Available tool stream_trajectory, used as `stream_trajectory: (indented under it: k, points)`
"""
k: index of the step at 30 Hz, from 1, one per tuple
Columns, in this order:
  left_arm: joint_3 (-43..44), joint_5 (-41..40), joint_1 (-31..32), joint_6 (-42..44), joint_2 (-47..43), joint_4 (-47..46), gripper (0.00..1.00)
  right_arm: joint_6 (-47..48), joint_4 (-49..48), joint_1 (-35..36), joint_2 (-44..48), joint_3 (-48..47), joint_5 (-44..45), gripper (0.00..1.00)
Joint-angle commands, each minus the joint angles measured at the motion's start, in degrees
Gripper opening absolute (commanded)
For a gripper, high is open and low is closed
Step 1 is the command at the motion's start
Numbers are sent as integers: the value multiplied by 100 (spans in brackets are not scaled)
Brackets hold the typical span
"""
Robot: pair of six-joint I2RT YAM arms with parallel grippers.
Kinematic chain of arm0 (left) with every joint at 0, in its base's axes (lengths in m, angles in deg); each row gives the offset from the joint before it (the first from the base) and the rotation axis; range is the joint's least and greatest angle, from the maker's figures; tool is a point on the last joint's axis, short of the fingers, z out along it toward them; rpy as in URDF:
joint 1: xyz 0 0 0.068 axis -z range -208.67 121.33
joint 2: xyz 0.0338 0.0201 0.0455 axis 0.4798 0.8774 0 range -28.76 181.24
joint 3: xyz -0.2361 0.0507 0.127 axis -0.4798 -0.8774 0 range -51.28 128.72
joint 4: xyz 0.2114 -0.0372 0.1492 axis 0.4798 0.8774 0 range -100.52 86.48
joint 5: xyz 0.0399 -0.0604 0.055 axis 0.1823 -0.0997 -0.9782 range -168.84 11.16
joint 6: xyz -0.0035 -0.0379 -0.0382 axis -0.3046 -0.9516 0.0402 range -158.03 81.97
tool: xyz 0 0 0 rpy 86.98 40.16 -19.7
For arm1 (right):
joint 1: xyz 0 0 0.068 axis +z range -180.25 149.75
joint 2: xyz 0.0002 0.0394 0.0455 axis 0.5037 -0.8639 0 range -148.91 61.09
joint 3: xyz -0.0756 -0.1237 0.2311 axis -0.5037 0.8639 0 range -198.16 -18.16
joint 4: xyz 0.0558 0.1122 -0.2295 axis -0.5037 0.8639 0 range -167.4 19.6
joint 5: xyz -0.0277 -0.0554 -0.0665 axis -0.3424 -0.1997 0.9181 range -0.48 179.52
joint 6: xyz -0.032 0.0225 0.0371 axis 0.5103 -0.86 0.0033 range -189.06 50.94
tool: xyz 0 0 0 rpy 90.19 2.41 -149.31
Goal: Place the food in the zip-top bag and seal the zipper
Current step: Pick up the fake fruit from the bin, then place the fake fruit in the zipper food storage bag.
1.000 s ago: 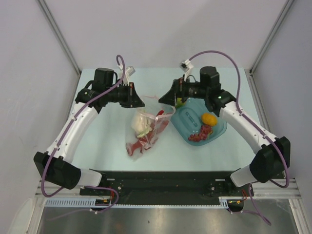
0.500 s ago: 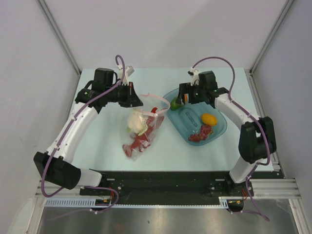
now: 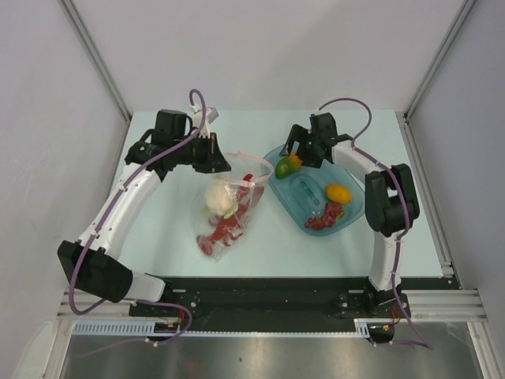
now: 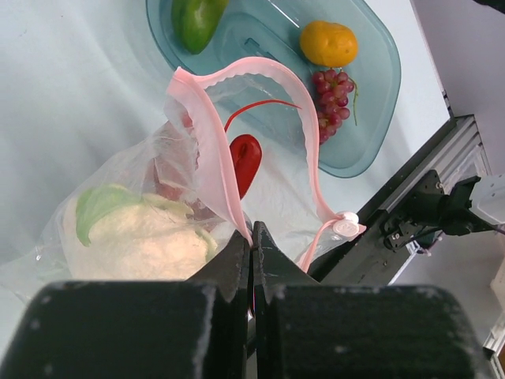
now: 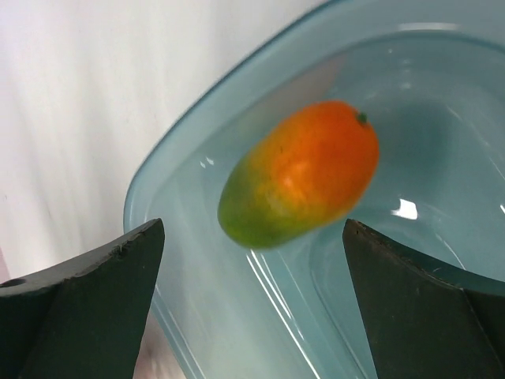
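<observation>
The green-orange piece (image 5: 300, 174) is still below both open fingers, so next my right gripper should lower into the blue bowl (image 3: 355, 207) until they are around it, then close.
My left gripper (image 3: 219, 163) is shut on the pink-red zipper strip (image 4: 207, 134) of the zip-top bag (image 3: 229, 213) and holds its mouth open; it also shows in the left wrist view (image 4: 252, 237). The white slider (image 4: 345, 227) hangs at the strip's end. A white cauliflower (image 3: 218, 197) and a red lobster (image 3: 227, 229) lie inside the bag. My right gripper (image 3: 293, 155) is open just above the green-orange piece (image 5: 300, 174), which lies in the blue bowl (image 3: 355, 207) and touches neither finger. A yellow-orange fruit (image 3: 338, 192) and a dark red clump (image 3: 323, 217) also lie in the bowl.
The bowl sits right of the bag, its left rim (image 4: 162, 39) close to the bag's mouth. White walls stand at the table's left, far and right sides. A black rail runs along the near edge (image 3: 260, 304).
My right gripper has drawn back from the bag's mouth to the bowl's far left corner and the green-orange piece now lies free there. The bag has swung slightly left.
</observation>
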State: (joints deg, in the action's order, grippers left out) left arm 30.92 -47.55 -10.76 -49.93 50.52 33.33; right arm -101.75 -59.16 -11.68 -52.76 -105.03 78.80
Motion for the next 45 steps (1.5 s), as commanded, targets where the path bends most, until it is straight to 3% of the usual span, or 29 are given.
stream_trajectory:
  k: [1, 13, 17, 19, 28, 38, 45]
  points:
    - [227, -61, -25, 188, 43, -44, 0, -502, 4, -46, -463, -611, -71, 100]
    - [227, -79, -60, 276, 131, 61, 0, -660, 242, -81, -1078, -893, 79, 98]
    - [280, -44, -77, 320, 219, 105, 0, -607, 250, -108, -1070, -902, 44, 85]
    - [324, -9, -86, 329, 254, 123, 0, -528, 268, -134, -1009, -911, 26, 74]
    - [262, 264, -95, 232, 131, -8, 0, -247, 119, -99, 388, -876, -492, 47]
    - [359, 395, -95, 232, 8, -175, 0, 649, -356, 884, 2163, -357, -722, 44]
    - [87, 589, -95, 109, -211, -465, 0, 957, -592, 1623, 2156, 107, -379, 47]
